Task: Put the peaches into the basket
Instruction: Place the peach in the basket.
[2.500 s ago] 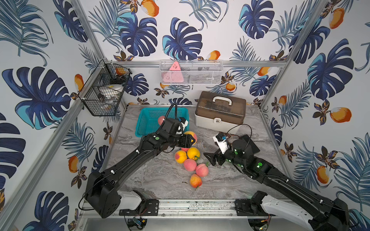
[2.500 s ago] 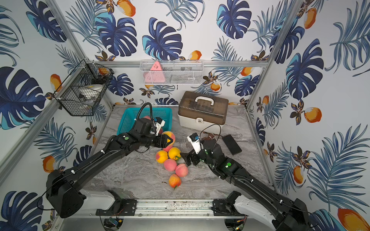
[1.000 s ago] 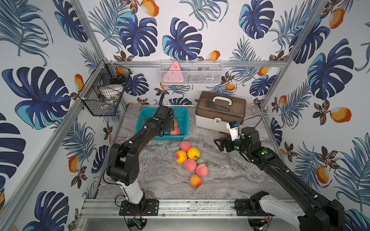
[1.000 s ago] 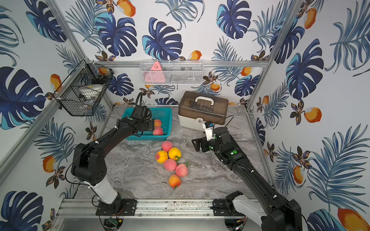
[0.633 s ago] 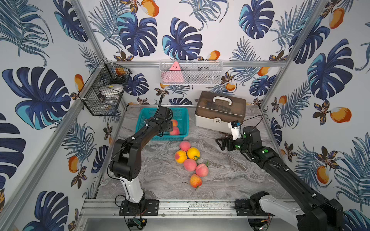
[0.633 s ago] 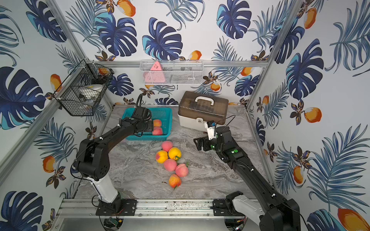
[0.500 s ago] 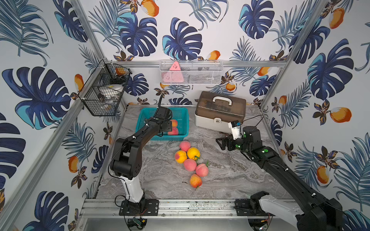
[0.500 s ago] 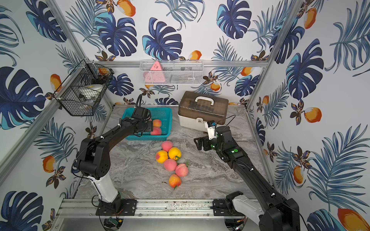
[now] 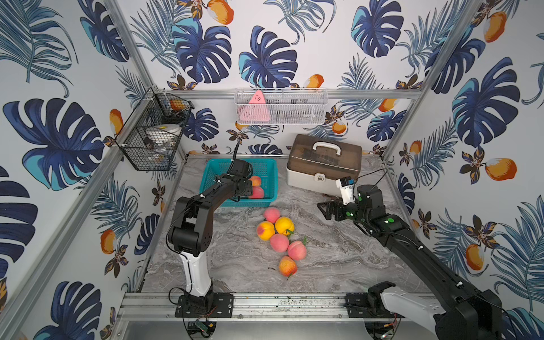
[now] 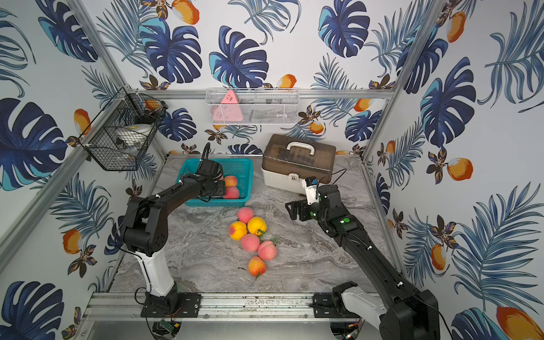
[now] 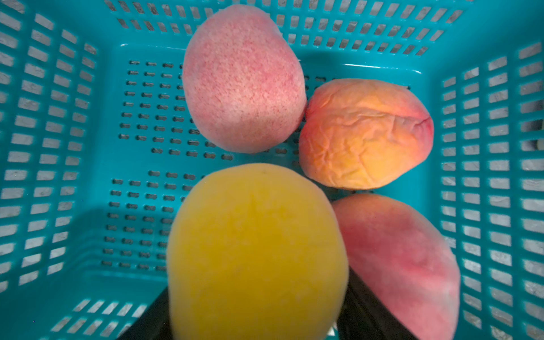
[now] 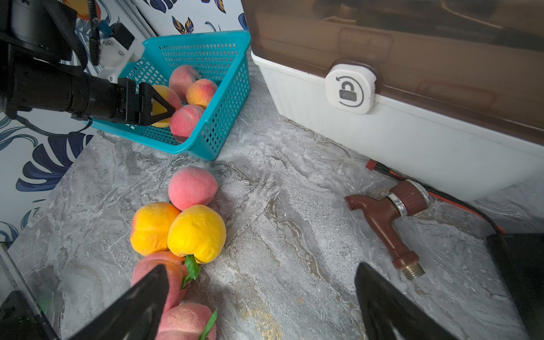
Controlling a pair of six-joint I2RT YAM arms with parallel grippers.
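The left gripper goes down deeper into the teal basket [image 9: 259, 161] next and releases the yellow peach, since the basket's bottom beside the red peach lies below the gripper.
My left gripper [image 12: 160, 107] reaches inside the teal basket [image 9: 259, 161] and is shut on a yellow peach [image 11: 256, 253], which fills the space between its fingers. Three more peaches lie on the basket floor: a pink one [image 11: 241, 79], a wrinkled orange one [image 11: 365, 132] and a red one [image 11: 397, 259]. Several peaches [image 9: 284, 225] sit bunched in the middle of the table in both top views [image 10: 256, 225]. My right gripper [image 12: 260, 266] hangs open and empty above the table, to the right of that bunch [image 9: 328, 209].
A white toolbox with a brown lid [image 9: 323, 164] stands at the back right. In front of it lie a brown tap [image 12: 385, 217] and a red-black cable. A black wire basket [image 9: 153, 132] and a white mesh basket [image 9: 279, 109] hang on the walls.
My left gripper carried the yellow peach from the pile into the basket and is now lowering it there. The right arm drew back to the right, jaws still open.
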